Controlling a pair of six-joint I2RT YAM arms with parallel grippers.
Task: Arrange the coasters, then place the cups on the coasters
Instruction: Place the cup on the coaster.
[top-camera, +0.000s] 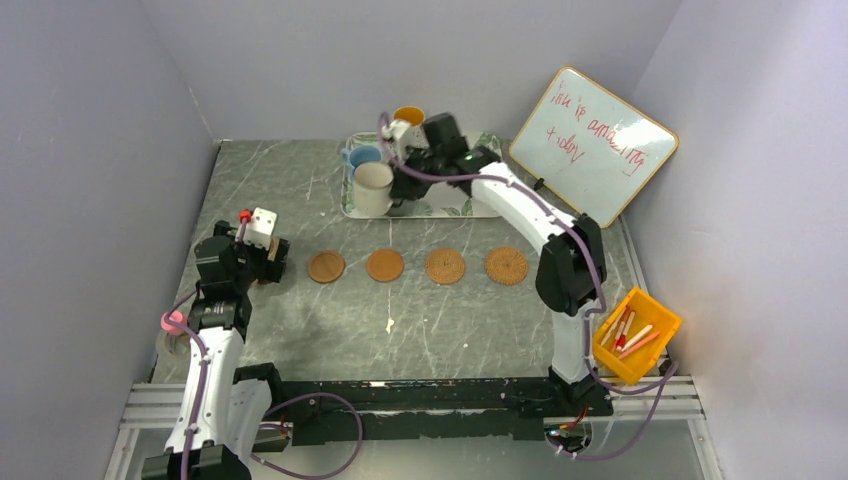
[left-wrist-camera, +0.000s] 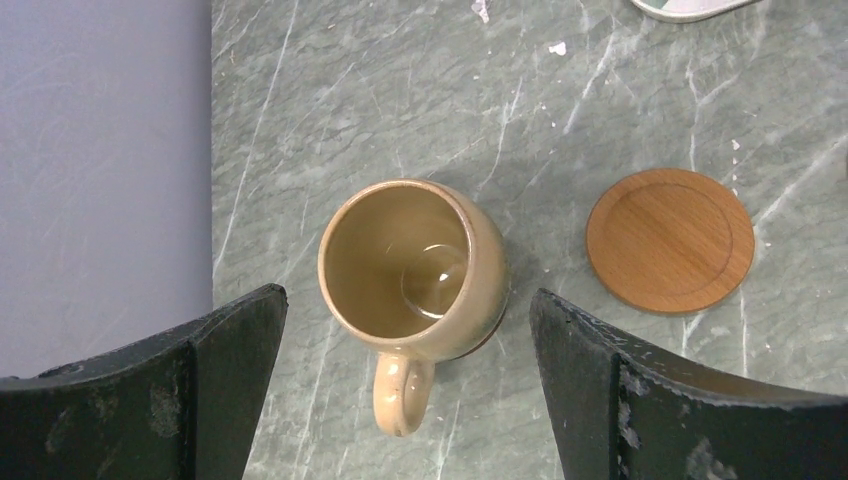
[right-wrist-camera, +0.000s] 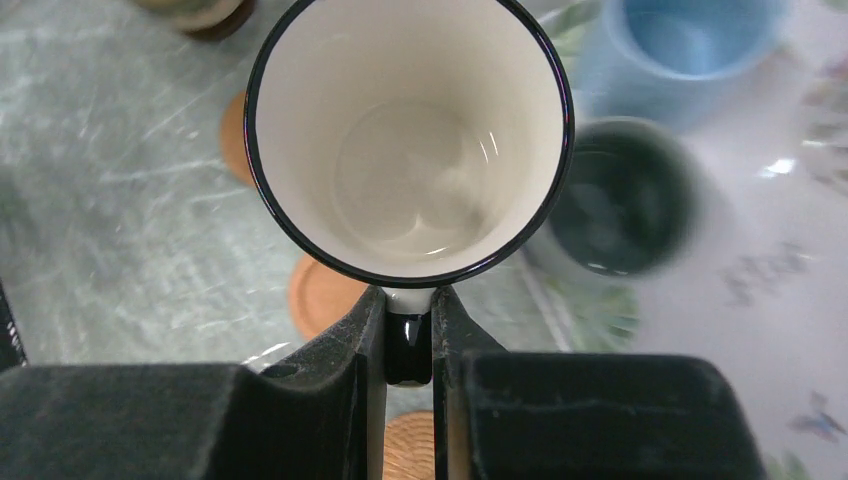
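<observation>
The coaster beside the tan cup lies bare, so next my right gripper will go down, back and to the left in the top view, onto that coaster and then let go.
A tan cup stands upright at the row's left end, a dark coaster edge peeking out under it. My left gripper hangs open above it, one finger on each side, touching nothing. To the right lie a smooth wooden coaster and further coasters. My right gripper is shut on the dark handle of the white cup with a dark rim, holding it over the tray's left end. The light blue cup and grey-green cup stand on the tray.
The leaf-print tray sits at the back, with an orange-lined cup at its far edge. A whiteboard leans at the back right. A yellow bin of markers sits at the right. Walls close in on both sides.
</observation>
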